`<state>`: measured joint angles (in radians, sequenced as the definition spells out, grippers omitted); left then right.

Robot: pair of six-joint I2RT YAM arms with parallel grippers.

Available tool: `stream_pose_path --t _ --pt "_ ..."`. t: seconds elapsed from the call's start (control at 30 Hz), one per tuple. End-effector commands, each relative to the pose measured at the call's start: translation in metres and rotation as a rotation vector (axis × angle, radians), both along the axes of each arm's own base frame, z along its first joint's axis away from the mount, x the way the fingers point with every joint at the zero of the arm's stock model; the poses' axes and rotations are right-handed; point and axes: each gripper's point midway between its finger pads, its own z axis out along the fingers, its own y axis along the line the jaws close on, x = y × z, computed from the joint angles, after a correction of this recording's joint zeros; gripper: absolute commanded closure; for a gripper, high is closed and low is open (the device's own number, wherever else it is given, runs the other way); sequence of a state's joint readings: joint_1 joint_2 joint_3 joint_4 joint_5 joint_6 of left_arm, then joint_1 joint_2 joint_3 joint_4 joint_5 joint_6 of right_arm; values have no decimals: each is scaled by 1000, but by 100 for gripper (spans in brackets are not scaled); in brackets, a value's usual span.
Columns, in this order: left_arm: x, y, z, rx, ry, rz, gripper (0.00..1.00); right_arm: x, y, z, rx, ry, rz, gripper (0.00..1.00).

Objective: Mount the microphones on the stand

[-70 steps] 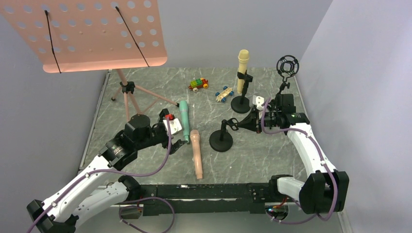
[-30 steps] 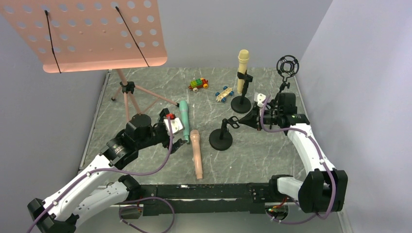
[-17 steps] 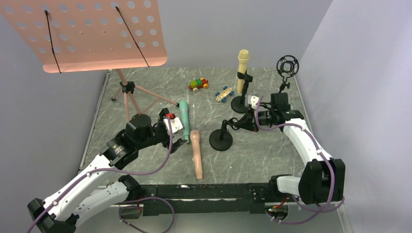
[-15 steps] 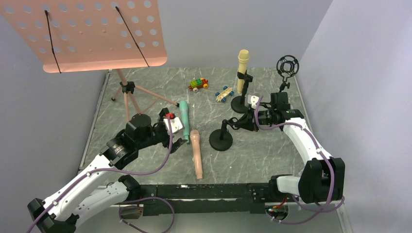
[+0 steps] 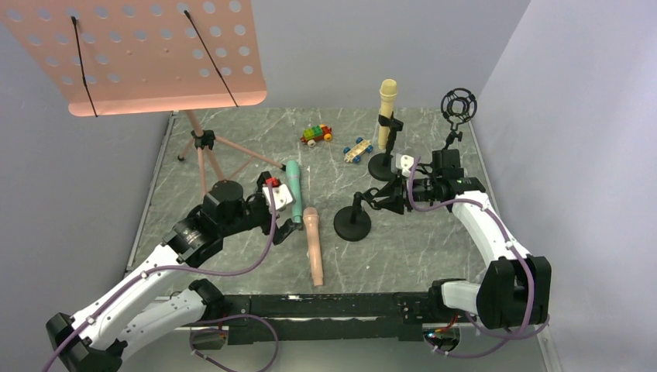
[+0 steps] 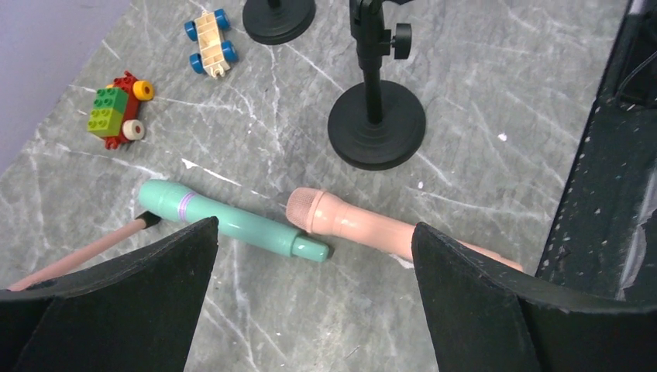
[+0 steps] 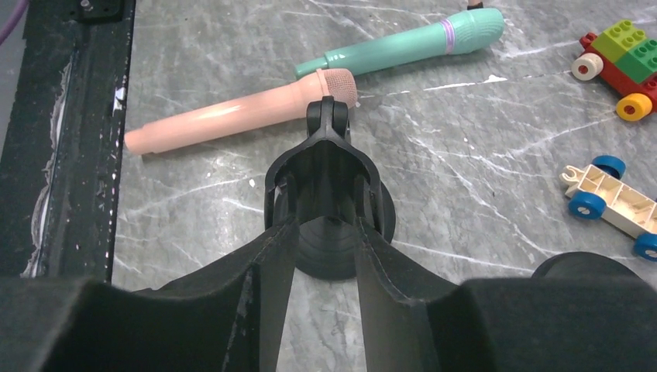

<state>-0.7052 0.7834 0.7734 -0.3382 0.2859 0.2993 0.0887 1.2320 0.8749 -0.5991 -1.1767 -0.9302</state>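
Observation:
I will turn my left gripper to line up with the microphone's handle, because the peach-pink microphone (image 5: 314, 244) lies at a slant to the open fingers. Then I will go down with the fingers on both sides of the microphone's neck.
The mint-green microphone (image 5: 294, 190) and the peach-pink microphone (image 5: 314, 244) lie on the table left of an empty black stand (image 5: 352, 226). The pale yellow microphone (image 5: 386, 108) stands clipped in a far stand (image 5: 383, 167). My left gripper (image 5: 288, 225) hovers open over the mint microphone's (image 6: 232, 221) tail end and the peach microphone's head (image 6: 310, 208). My right gripper (image 5: 377, 200) is partly open at the empty stand's clip (image 7: 325, 167), both fingers inside its opening.
A third stand with a ring mount (image 5: 458, 105) stands at the far right. Two toy cars (image 5: 316, 135) (image 5: 357, 149) sit at the back. A pink music stand (image 5: 139, 54) with its tripod (image 5: 203, 143) fills the back left. A wall runs along the right.
My right gripper has moved left to the empty stand's clip and begun to open. My left gripper has shifted slightly towards the mint microphone.

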Motion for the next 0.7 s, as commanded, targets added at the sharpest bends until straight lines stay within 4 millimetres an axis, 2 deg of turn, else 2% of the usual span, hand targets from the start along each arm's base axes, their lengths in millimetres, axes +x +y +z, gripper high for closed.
stream_pose_path --t 0.0,0.07,0.13,0.23,0.33,0.4,0.5,0.67 --pt "-2 -15 17 -134 49 -7 1 -2 6 11 41 -64 40 54" --pt "-4 -19 15 -201 131 22 1 -3 6 10 42 -63 40 51" --pt "-7 -24 4 -288 273 81 1 -3 6 8 44 -62 37 49" --pt "-13 -33 -23 -400 544 177 1 -2 6 7 42 -64 31 49" --pt "-20 -42 -62 -420 755 298 1 -2 5 6 41 -64 30 49" --pt "-22 -44 -83 -371 787 415 1 -3 5 6 40 -66 34 49" --pt "-15 -42 -101 -309 811 591 1 -3 5 5 41 -64 34 49" --pt "5 -38 -134 -154 852 844 1 -3 5 4 37 -59 37 49"
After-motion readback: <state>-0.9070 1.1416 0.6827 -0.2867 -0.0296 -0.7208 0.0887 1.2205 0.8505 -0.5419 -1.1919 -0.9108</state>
